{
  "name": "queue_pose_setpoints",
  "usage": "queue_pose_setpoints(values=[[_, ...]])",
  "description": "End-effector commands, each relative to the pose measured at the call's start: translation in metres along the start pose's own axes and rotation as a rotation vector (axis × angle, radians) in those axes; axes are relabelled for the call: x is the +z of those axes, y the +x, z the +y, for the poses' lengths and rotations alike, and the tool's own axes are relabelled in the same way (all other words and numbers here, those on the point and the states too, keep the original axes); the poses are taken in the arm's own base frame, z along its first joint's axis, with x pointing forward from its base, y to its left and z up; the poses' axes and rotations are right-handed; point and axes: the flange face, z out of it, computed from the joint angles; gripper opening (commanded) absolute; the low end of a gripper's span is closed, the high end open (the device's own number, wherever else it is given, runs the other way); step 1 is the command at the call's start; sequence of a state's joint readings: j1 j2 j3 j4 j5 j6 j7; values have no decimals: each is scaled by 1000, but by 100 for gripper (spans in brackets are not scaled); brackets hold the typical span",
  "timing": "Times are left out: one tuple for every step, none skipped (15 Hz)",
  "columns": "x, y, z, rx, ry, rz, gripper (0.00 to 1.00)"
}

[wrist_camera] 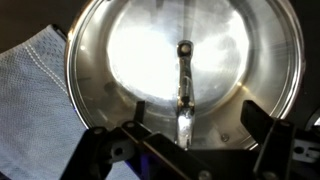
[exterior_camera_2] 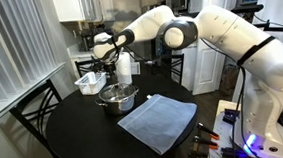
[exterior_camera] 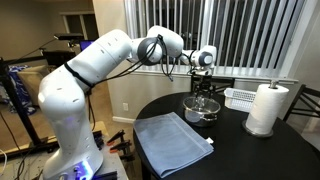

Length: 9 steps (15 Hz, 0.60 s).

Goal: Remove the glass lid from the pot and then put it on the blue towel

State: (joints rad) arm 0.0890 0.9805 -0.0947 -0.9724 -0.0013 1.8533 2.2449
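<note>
The slim bar of the knob already runs between my fingers, so my gripper should stay over the lid and close both fingers on it.
The silver pot stands on the round black table with the glass lid on it. In the wrist view the lid fills the frame, with its knob near the middle. My gripper hangs straight above the lid, open and empty, one finger on each side of the knob's line. The light-blue towel lies flat on the table beside the pot.
A white slatted basket and a paper towel roll stand close behind the pot. Dark chairs stand at the edge of the black table.
</note>
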Motion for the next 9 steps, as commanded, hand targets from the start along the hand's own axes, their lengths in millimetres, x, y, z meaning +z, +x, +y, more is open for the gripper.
queue_pose_setpoints(values=[[-12, 0, 1, 10, 16, -51, 67], [-13, 1, 1, 11, 19, -54, 59], [-14, 1, 1, 12, 21, -55, 53], [-15, 1, 1, 14, 23, -56, 47], [-15, 2, 0, 16, 25, -55, 39], [-15, 3, 0, 19, 24, -54, 34], [-15, 4, -1, 21, 23, -53, 26], [-16, 5, -1, 23, 23, -53, 21], [-17, 6, -1, 24, 24, -54, 15]])
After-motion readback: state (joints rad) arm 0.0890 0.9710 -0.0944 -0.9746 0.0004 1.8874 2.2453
